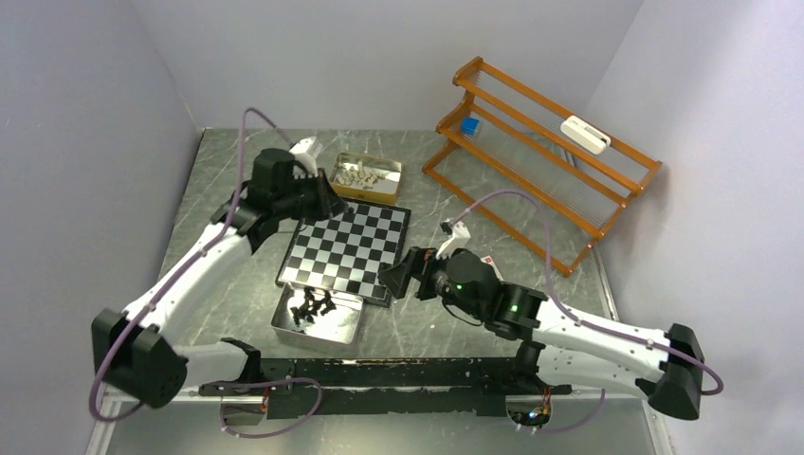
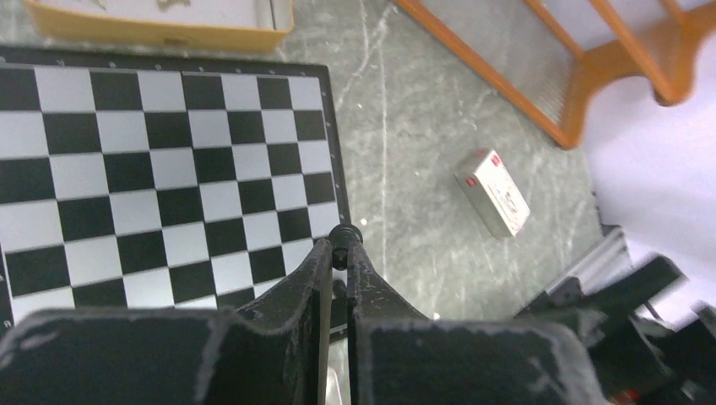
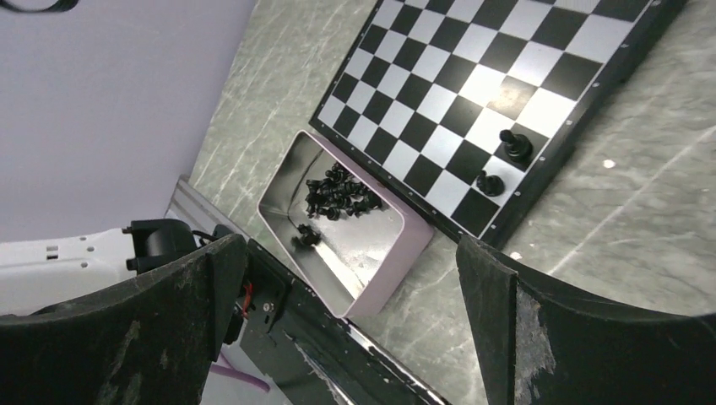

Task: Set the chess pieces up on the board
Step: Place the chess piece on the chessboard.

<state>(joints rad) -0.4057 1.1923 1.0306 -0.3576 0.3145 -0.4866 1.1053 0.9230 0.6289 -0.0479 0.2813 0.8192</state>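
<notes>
I should move my left gripper to the right in the top view and down onto the board's dark far-row square nearest the rack [image 2: 273,94]. I should release there, because that square is empty.
The chequered board [image 1: 346,248] lies mid-table. My left gripper [image 2: 338,253] is shut on a small black chess piece [image 2: 344,236], held above the board's [image 2: 152,177] edge; in the top view this gripper [image 1: 325,202] hovers at the board's far left corner. My right gripper [image 3: 355,249] is open wide with nothing between its fingers, off the board's near right corner [image 1: 391,275]. Two black pieces [image 3: 515,145] [image 3: 490,181] stand on squares at the board's [image 3: 473,76] edge. A silver tray [image 3: 397,253] holds several loose black pieces [image 3: 338,192].
A yellow tray [image 1: 392,171] of cream-white pieces sits beyond the board. The silver tray [image 1: 318,332] touches the board's near edge. A small white box [image 2: 494,192] lies on the table right of the board. An orange rack [image 1: 545,156] fills the back right.
</notes>
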